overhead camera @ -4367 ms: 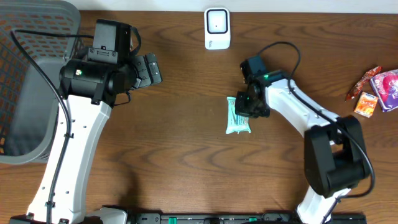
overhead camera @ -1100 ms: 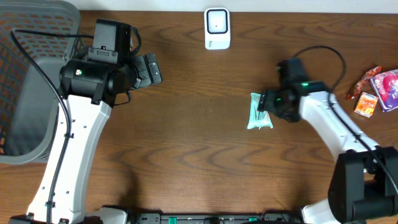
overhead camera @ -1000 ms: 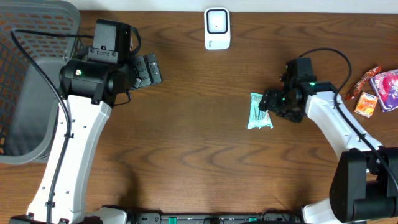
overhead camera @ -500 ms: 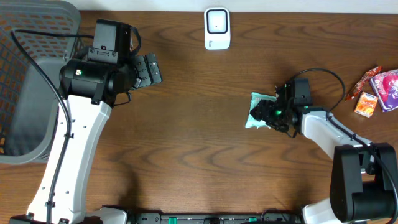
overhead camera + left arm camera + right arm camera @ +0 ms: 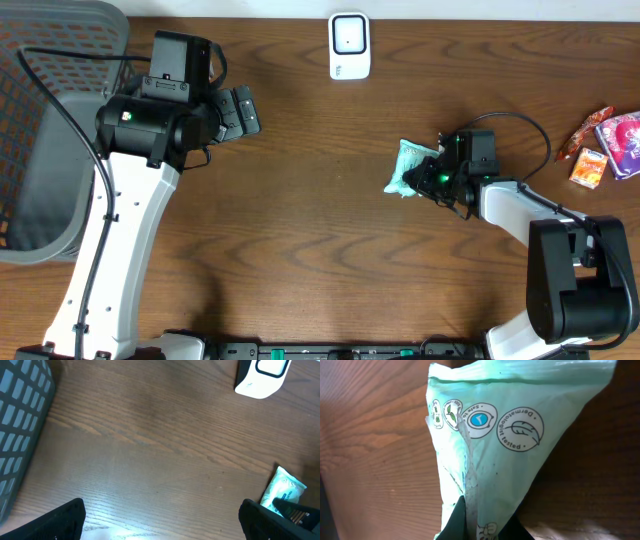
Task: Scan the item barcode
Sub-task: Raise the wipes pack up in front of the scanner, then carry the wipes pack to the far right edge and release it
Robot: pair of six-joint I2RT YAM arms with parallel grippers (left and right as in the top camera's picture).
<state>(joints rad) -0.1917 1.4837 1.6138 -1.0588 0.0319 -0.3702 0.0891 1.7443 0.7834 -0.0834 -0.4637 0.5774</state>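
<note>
I should lift my right gripper past the scanner (image 5: 349, 45), then swing it over the snack packets and release. The scanner stands outward, and other packets lie aside.
The item is a mint-green soft packet (image 5: 406, 166) with round printed logos, lying right of the table's middle. My right gripper (image 5: 430, 178) is shut on its right edge, so that end is tipped up. In the right wrist view the packet (image 5: 520, 435) fills the frame, pinched between my dark fingertips (image 5: 454, 521) at the bottom; no barcode shows on this face. The white scanner (image 5: 349, 45) stands at the back centre, also in the left wrist view as the scanner (image 5: 262, 377). My left gripper (image 5: 165, 522) hangs open over bare wood, far left of the packet (image 5: 282, 491).
A grey mesh basket (image 5: 40, 130) takes up the far left; its wall (image 5: 20, 420) shows in the left wrist view. Several snack packets (image 5: 605, 145) lie at the right edge. Bare wood lies between the scanner and the held packet.
My right gripper dropped onto the packet's right edge and closed on it. The packet has tipped up and shifted slightly left. The left arm has not moved.
</note>
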